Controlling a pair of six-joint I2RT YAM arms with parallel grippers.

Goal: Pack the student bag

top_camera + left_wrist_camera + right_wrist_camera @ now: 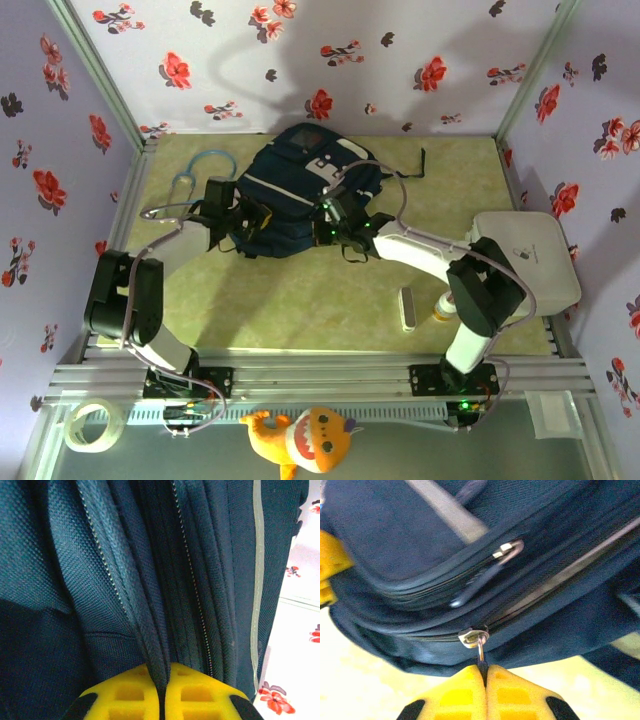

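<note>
The zipper line [545, 587] keeps going past the slider, so my right gripper will next pull outward along it, away from my left gripper, and then let go of the pull.
The student bag [300, 180], a dark navy backpack with white trims, lies at the middle back of the green mat. My left gripper [243, 222] is at the bag's left side. In the left wrist view its yellow fingers [131, 692] are shut on a ridge of navy fabric [152, 645] beside a zipper line [192, 585]. My right gripper [338, 225] is at the bag's near right edge. The right wrist view has it [483, 669] shut on the pull tab of a silver zipper slider [473, 637]. A second zipper pull [507, 550] lies higher on the bag.
A white rounded case [530, 262] sits at the right edge. A small white oblong [408, 308] and a yellow bottle [442, 308] lie near the right arm. A blue-grey tube [195, 170] lies at back left. Floral walls enclose the mat; tape roll [90, 425] and plush toy [305, 440] lie below the rail.
</note>
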